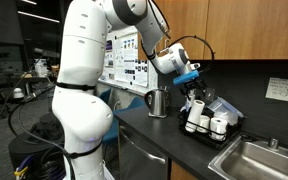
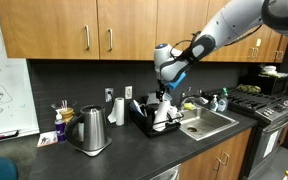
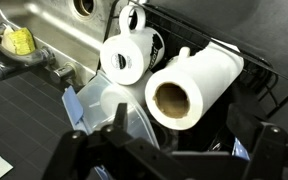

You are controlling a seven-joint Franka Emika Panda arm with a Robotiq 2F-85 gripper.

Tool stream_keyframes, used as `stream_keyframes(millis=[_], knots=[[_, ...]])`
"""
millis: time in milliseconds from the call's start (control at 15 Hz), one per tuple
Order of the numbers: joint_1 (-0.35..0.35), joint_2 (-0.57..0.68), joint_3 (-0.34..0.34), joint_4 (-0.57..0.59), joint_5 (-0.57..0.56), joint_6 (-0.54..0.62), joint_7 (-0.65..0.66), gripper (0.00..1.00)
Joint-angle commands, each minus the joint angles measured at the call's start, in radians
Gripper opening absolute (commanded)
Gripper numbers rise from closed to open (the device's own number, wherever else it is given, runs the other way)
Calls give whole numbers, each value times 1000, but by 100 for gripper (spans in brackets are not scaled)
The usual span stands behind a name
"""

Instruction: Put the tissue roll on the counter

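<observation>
I need to shift my gripper toward the right in the wrist view next, and then lower one finger into the tissue roll's open core to close.
The white tissue roll (image 3: 194, 82) stands slightly tilted in the black tray (image 3: 269, 70), its brown cardboard core facing the wrist camera. It also shows under the gripper in an exterior view (image 1: 195, 104). My gripper (image 3: 194, 135) hangs just above the roll, open and empty, with dark fingers on either side of the roll's near edge. It is over the tray in both exterior views (image 1: 189, 84) (image 2: 162, 96). The dark counter (image 1: 144, 126) (image 2: 114, 160) runs along the wall, to the left of the tray in both exterior views.
Short white dark-banded containers (image 3: 124, 58) (image 1: 206, 125) share the tray. A clear plastic piece (image 3: 102, 105) lies beside them. A steel kettle (image 2: 89, 130) (image 1: 157, 102) stands on the counter, with a pale upright object (image 2: 118, 111) by it. The steel sink (image 1: 254, 160) (image 2: 206, 122) lies past the tray.
</observation>
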Motion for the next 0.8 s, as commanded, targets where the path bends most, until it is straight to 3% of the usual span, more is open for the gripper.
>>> stream_keyframes(millis=[0, 333, 733], knots=[[3, 22, 15, 22, 55, -19, -48, 100], [6, 75, 36, 38, 159, -18, -96, 100], [6, 168, 16, 114, 158, -32, -86, 100]])
